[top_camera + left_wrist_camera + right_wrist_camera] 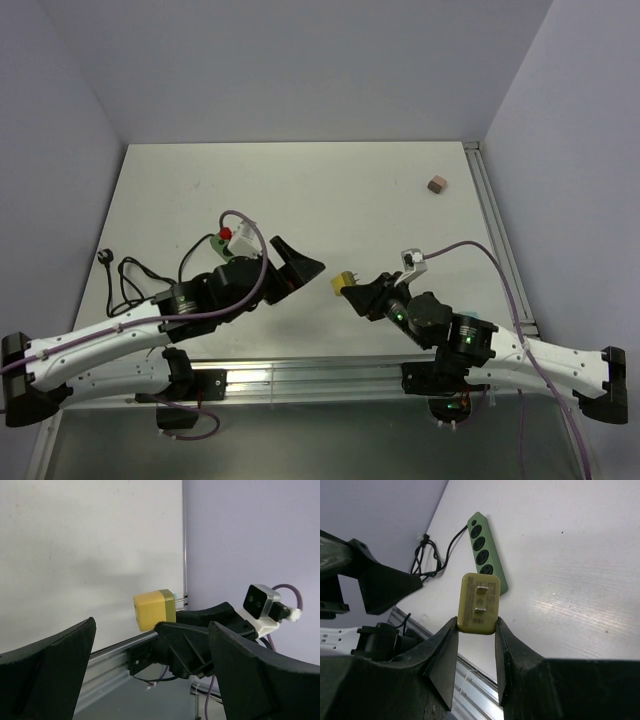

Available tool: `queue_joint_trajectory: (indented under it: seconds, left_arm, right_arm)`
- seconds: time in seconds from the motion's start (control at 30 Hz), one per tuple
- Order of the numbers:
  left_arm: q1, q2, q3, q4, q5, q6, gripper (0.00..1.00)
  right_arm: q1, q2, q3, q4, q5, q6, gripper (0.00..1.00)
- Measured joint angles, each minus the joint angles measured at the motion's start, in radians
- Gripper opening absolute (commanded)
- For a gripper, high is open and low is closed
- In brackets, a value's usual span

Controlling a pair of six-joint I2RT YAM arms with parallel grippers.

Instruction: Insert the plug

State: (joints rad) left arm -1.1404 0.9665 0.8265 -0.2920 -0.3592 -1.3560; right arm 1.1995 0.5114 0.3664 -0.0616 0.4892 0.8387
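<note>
My left gripper tilts up toward level next and shifts to the right in the top view onto the plug's prongless end (338, 284) (146, 614), which the right gripper leaves uncovered.
The plug (479, 603) is a yellow block with two metal prongs facing the right wrist camera. My right gripper (476, 622) is shut on its lower end and holds it off the table. From above, the plug (345, 282) shows at the tip of the right gripper (352, 288), near the table's front middle. The green power strip (487, 555) lies flat beyond it, its sockets up; in the top view the left arm covers most of the strip (215, 242). My left gripper (298, 270) stands wide open and empty, just left of the plug (154, 610).
A small brown cube (436, 185) sits at the back right. The strip's black cable (128, 282) coils at the left edge. An aluminium rail (300, 375) runs along the near edge and another (500, 240) along the right side. Walls close in the table.
</note>
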Motion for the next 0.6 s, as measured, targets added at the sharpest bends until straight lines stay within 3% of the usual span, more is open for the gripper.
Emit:
queue_joint_trajectory:
  seconds: [0.3,0.6]
  left_arm:
    - [0.000,-0.126,-0.099,0.023,0.008,0.111,0.95]
    - [0.000,-0.151,-0.155,0.152,0.130,-0.119,0.96]
  right_arm:
    - [0.000,-0.183,-0.098,0.041,-0.029,-0.145,0.00]
    - [0.000,-0.167,-0.126,0.264,-0.144,-0.391,0.00]
